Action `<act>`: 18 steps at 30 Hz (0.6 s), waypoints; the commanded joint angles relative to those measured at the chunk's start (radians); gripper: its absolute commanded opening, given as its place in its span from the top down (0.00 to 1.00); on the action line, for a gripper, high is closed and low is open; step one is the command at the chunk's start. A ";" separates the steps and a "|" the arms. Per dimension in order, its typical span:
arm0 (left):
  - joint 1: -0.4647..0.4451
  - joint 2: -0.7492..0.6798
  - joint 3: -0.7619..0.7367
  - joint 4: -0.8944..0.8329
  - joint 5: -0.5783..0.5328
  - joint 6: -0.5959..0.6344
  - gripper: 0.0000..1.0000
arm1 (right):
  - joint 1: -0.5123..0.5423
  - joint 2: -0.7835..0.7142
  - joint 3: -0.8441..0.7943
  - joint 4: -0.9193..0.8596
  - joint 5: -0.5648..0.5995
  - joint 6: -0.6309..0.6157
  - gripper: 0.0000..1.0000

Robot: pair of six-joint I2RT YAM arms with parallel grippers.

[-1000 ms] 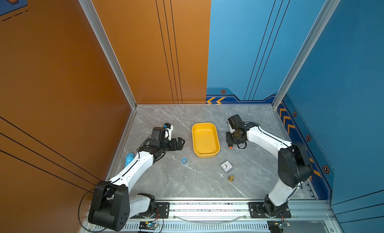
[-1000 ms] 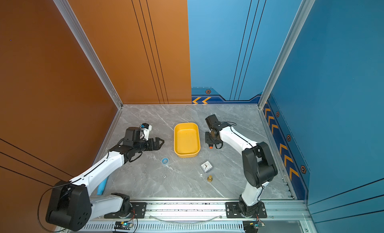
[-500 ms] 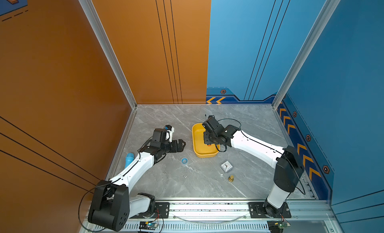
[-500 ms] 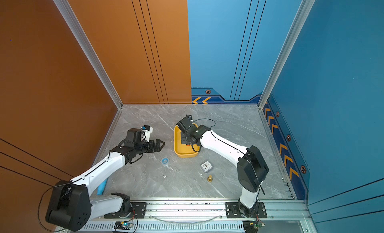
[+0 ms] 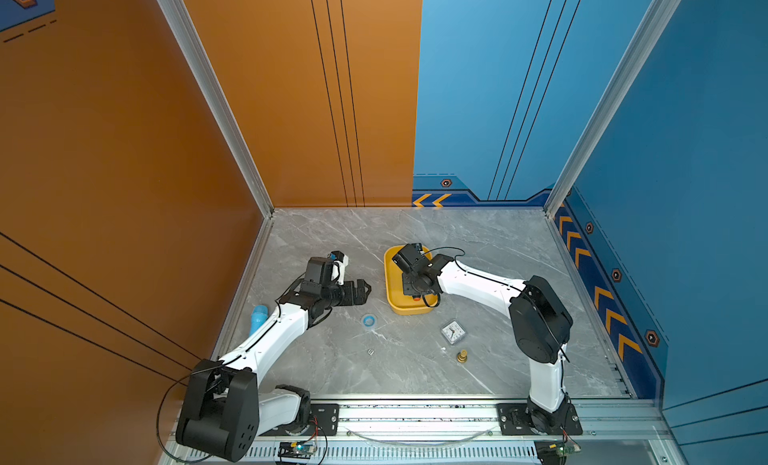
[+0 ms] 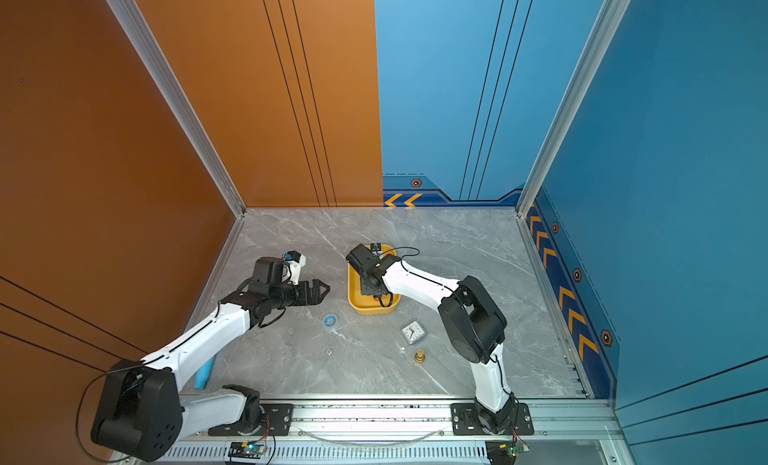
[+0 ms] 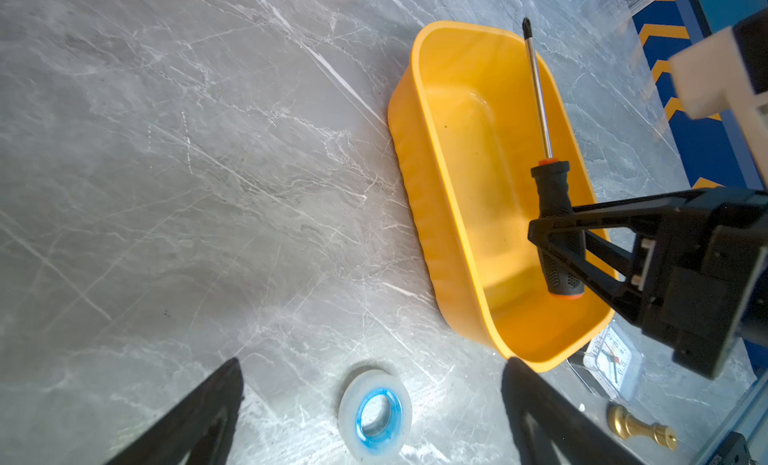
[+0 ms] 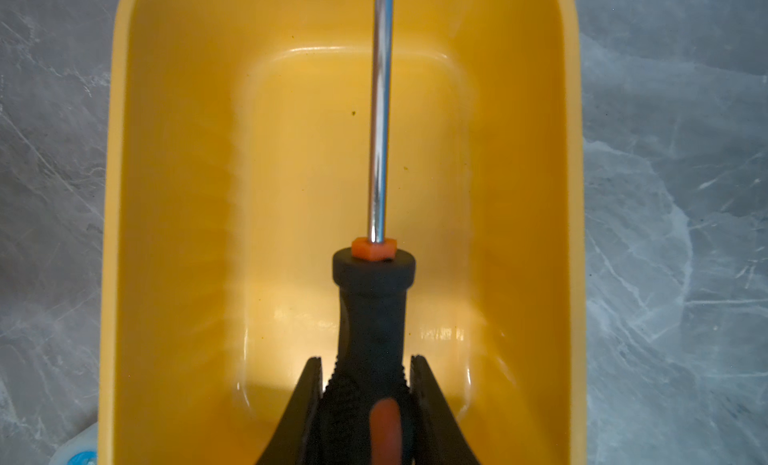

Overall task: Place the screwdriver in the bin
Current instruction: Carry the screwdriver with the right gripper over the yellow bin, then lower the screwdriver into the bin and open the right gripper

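The robot's right gripper will go down toward the bottom of the yellow bin and let go of the screwdriver's black handle, as the screwdriver [image 7: 555,201] lines up lengthwise between the bin's long sides.
The yellow bin [image 5: 390,284] [image 6: 352,294] lies mid-table. My right gripper [image 5: 412,291] [image 6: 371,291] hangs over it, shut on the screwdriver. In the right wrist view the jaws [image 8: 368,367] clamp the black handle [image 8: 372,309], and the shaft runs lengthwise over the bin's floor [image 8: 174,193]. The left wrist view shows the screwdriver [image 7: 555,201] held by the right gripper [image 7: 536,230] inside the bin [image 7: 419,184], its tip reaching past the far rim. I cannot tell whether it touches the floor. My left gripper [image 5: 365,291] [image 6: 324,292] [image 7: 372,361] stands open left of the bin, empty.
A blue-cored tape ring [image 5: 369,320] [image 7: 374,413] lies near the left gripper. A small clock [image 5: 453,332] and a gold chess piece [image 5: 461,356] sit in front of the bin. A blue tube [image 5: 258,317] lies by the left wall, a tiny cube [image 5: 370,351] toward the front.
My right arm has swung left from beside the bin's right side to over the bin, carrying the screwdriver. The left arm has barely moved.
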 commanded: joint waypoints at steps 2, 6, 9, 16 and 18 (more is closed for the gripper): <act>-0.007 -0.024 -0.004 -0.025 0.008 -0.001 0.02 | 0.000 0.035 0.036 -0.013 0.021 0.014 0.94; -0.007 -0.023 -0.007 -0.020 0.025 -0.008 0.02 | -0.002 0.061 0.044 -0.013 0.013 0.017 0.93; -0.006 -0.021 -0.013 -0.003 0.050 -0.022 0.02 | -0.004 0.077 0.050 -0.013 0.002 0.017 0.92; -0.008 -0.023 -0.020 -0.002 0.060 -0.027 0.02 | -0.004 0.093 0.058 -0.013 -0.011 0.012 0.79; -0.008 -0.022 -0.023 -0.002 0.068 -0.026 0.02 | -0.007 0.093 0.058 -0.013 -0.019 0.012 0.73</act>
